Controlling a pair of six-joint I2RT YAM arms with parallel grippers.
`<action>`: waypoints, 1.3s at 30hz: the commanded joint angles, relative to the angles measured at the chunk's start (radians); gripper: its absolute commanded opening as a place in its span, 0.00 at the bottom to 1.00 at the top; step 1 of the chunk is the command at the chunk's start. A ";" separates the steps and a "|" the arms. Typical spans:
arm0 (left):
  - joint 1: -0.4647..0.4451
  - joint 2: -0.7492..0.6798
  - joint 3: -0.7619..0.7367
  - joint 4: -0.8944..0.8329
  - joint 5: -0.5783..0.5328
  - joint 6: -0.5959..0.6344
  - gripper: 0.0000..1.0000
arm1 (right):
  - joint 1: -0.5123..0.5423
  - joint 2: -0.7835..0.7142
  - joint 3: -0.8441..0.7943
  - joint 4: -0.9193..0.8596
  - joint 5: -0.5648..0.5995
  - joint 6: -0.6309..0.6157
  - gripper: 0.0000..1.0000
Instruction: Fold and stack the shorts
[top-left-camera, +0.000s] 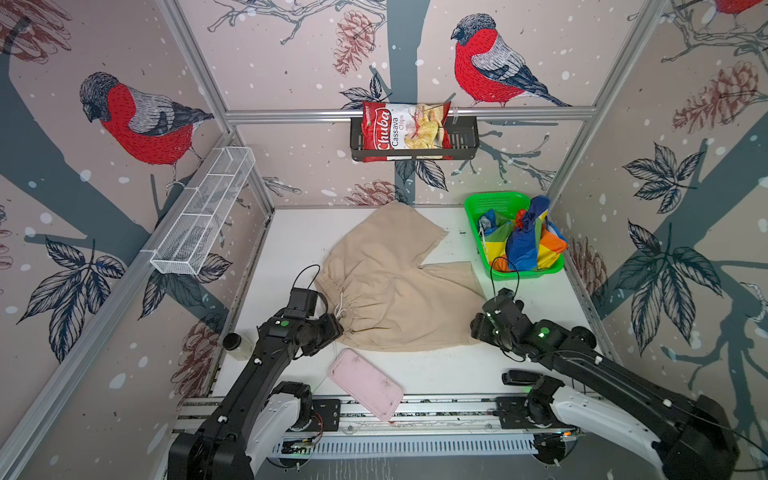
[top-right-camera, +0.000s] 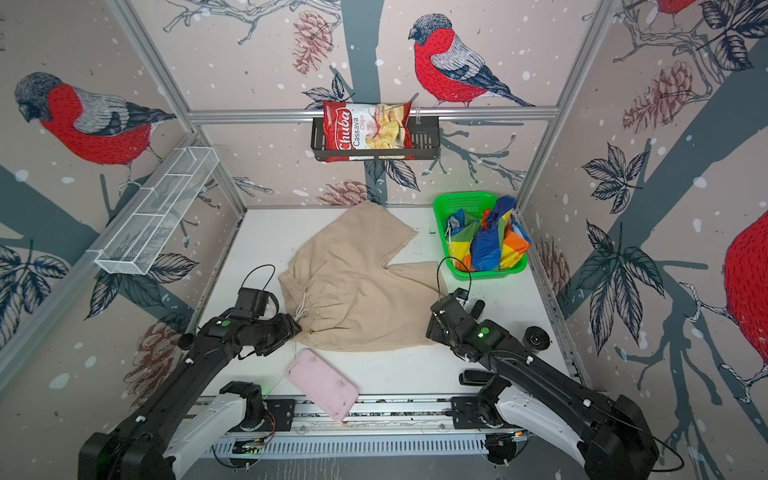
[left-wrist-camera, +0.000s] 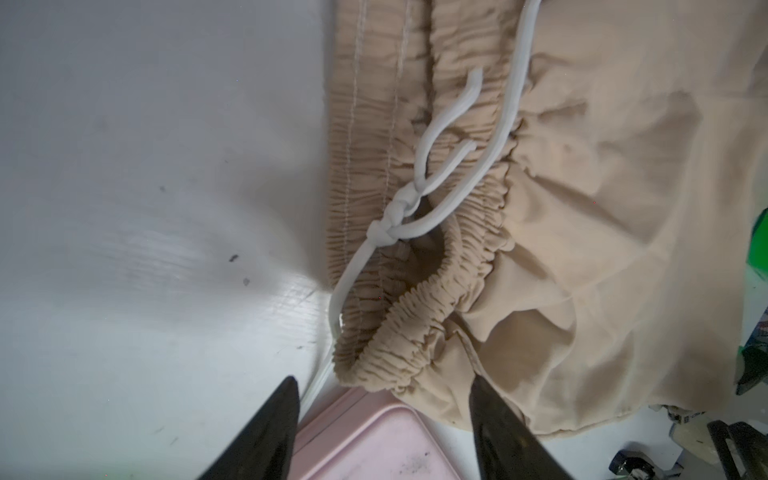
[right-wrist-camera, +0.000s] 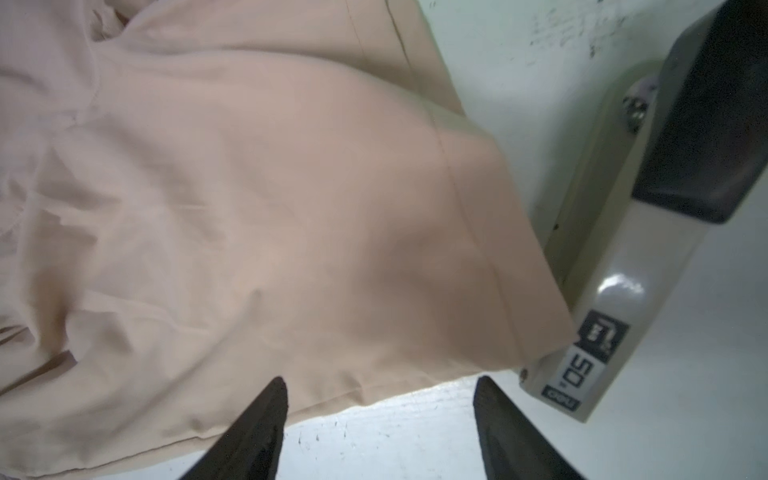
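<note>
The gathered waistband's near corner lies below, so the left gripper next needs to move down toward the table with its fingers on either side of that corner and close them.
The beige shorts lie spread on the white table, with the waistband and white drawstring at the left and the legs toward the back and right. My left gripper stands open at the waistband's front corner and holds nothing. At the hem of the near leg, my right gripper is also open and empty. The striped shorts sit bunched in the green basket.
A pink lid lies at the table's front edge, just below the waistband. A grey and black stapler-like tool rests beside the near leg's hem. A small bottle stands at the left wall. On the back wall, a chips bag sits in a black shelf.
</note>
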 joint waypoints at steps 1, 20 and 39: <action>-0.022 0.040 -0.034 0.110 0.011 -0.051 0.61 | 0.020 0.017 -0.027 0.017 -0.023 0.056 0.72; -0.014 0.168 0.024 0.124 -0.135 -0.079 0.00 | -0.011 0.055 -0.152 0.257 -0.068 0.125 0.76; 0.116 0.146 0.114 0.088 -0.186 -0.059 0.00 | -0.069 0.117 -0.143 0.328 -0.123 0.116 0.08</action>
